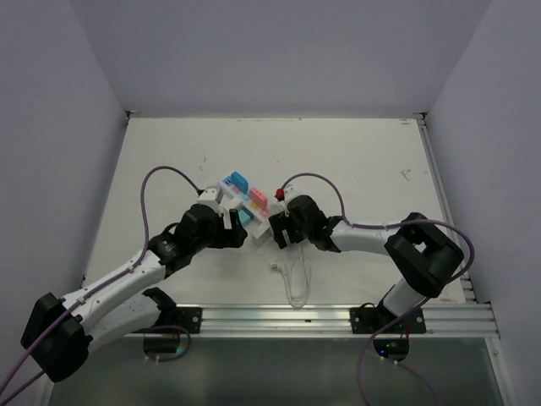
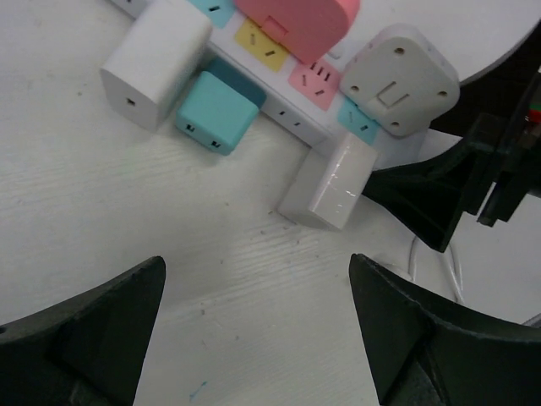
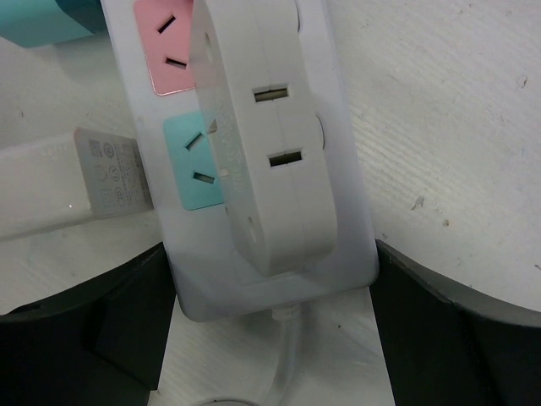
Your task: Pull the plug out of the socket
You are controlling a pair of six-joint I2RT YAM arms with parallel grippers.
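Note:
I should next turn my left gripper and bring it down toward my right gripper, astride the white charger block's loose end [image 1: 259, 238] [image 2: 321, 202], because the white charger block lies slanted to the open fingers.
The white power strip [image 1: 260, 227] lies slanted in mid-table, with coloured outlet faces [image 2: 314, 78]. A pink plug [image 2: 296, 21] and a grey-white adapter [image 2: 399, 76] sit on top of it. A white charger block [image 2: 330, 182], a teal one [image 2: 218, 110] and another white one [image 2: 156, 59] lie against its side. My right gripper [image 3: 270, 338] clasps the strip's cord end [image 3: 279, 288], with a finger touching each side, just below the white adapter [image 3: 262, 144]. My left gripper [image 2: 258, 330] is open and empty over bare table, just short of the white charger block.
The strip's thin white cord [image 1: 296, 283] loops toward the front rail [image 1: 338, 317]. My right gripper's black finger [image 2: 439, 186] shows in the left wrist view, close to the white block. White walls enclose the table on three sides.

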